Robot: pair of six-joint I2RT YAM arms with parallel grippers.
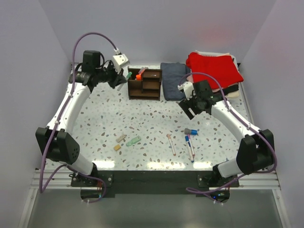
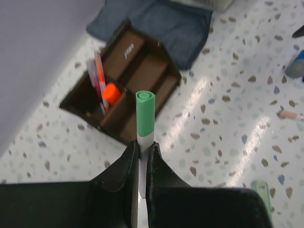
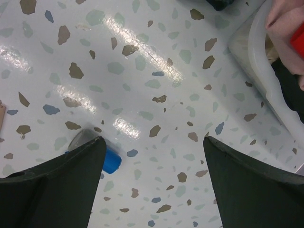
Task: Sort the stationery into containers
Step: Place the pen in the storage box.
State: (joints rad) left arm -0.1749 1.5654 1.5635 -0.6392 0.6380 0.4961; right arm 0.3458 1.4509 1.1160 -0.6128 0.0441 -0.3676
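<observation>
I will tilt my left gripper level, carry the green-capped marker over the organizer's end section (image 1: 133, 74) (image 2: 86, 98), lower it inside and let go, because pens already stand in that section.
My left gripper (image 2: 142, 149) is shut on a white marker with a green cap (image 2: 145, 116), holding it above the table just to the left of the dark brown wooden organizer (image 2: 137, 71). An orange-capped marker (image 2: 112, 92) and slim red and pink pens (image 2: 97, 76) stand in its left compartment. My right gripper (image 3: 154, 147) is open and empty above the table, a grey, blue-capped piece (image 3: 110, 160) beside its left finger. In the top view this gripper (image 1: 189, 107) is above that piece (image 1: 191, 131).
Two tan blocks (image 1: 119, 143), a pale green piece (image 1: 133, 141), a slim pen (image 1: 171, 144) and a red and blue pen (image 1: 190, 147) lie on the near table. A folded dark blue cloth (image 1: 173, 80) and a red cloth pile (image 1: 213, 66) sit at the back right.
</observation>
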